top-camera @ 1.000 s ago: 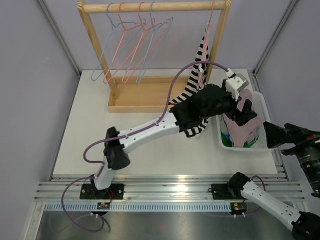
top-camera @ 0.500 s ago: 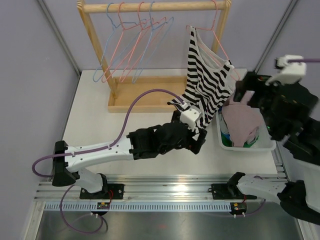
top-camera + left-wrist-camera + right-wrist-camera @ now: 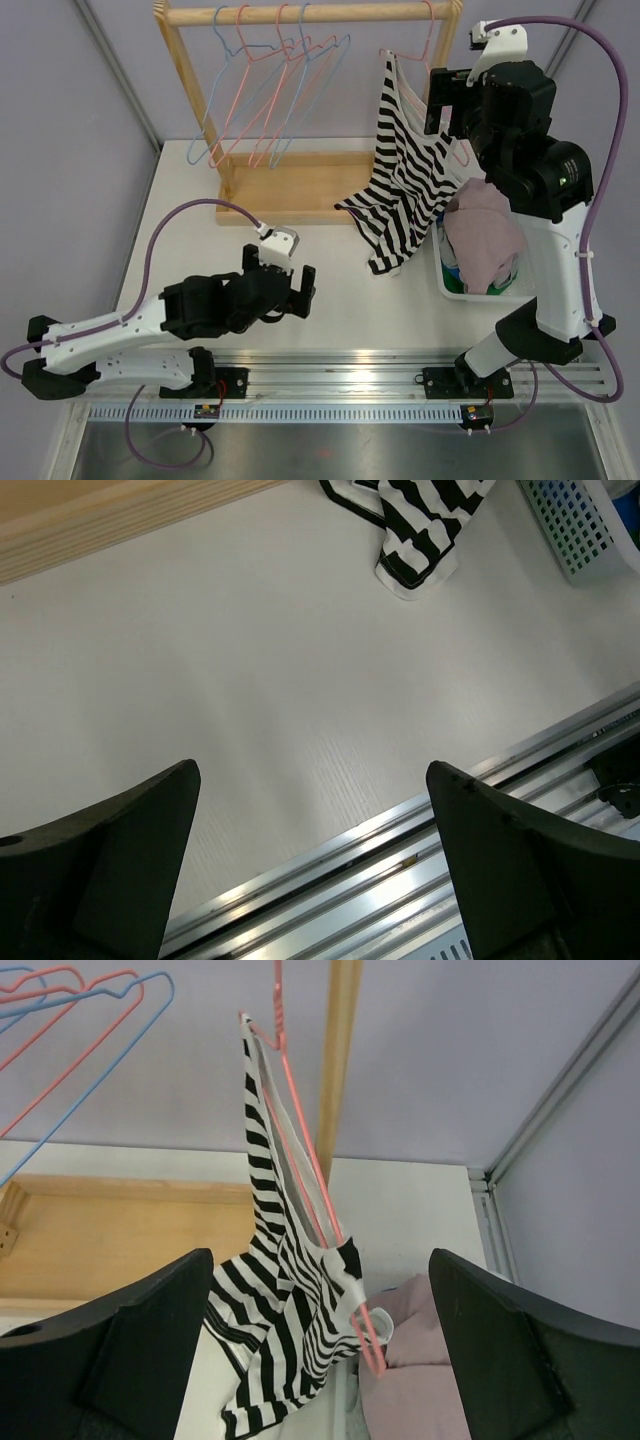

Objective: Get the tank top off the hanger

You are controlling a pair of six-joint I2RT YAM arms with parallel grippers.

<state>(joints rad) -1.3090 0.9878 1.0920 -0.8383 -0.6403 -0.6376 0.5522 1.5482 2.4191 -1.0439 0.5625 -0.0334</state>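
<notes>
The pink hanger's near arm (image 3: pixel 427 63) (image 3: pixel 300 1102) lies outward of my fingers, so my right gripper should go outward and to the left in the top view onto it.
A black-and-white striped tank top (image 3: pixel 405 180) hangs on a pink hanger (image 3: pixel 432 30) at the right end of the wooden rack (image 3: pixel 300 14). Its hem rests on the table. My left gripper (image 3: pixel 285 288) is open and empty, low over the table's near side, well left of the top. In the left wrist view the hem (image 3: pixel 420 530) lies far ahead of that gripper (image 3: pixel 315 880). My right gripper (image 3: pixel 447 95) is open and empty, raised beside the hanger's right shoulder. In the right wrist view the top (image 3: pixel 290 1300) and hanger (image 3: pixel 300 1150) lie between its open jaws (image 3: pixel 320 1360), farther out.
Several empty pink and blue hangers (image 3: pixel 265 90) hang on the rack's left part. A white basket (image 3: pixel 492 290) holding pink cloth (image 3: pixel 480 235) stands at the table's right, just below the tank top. The rack's wooden base tray (image 3: pixel 290 195) lies behind.
My left arm has pulled back from the tank top's hem to the near left. My right arm has swung up and leftward, close to the hanger. The top hangs looser.
</notes>
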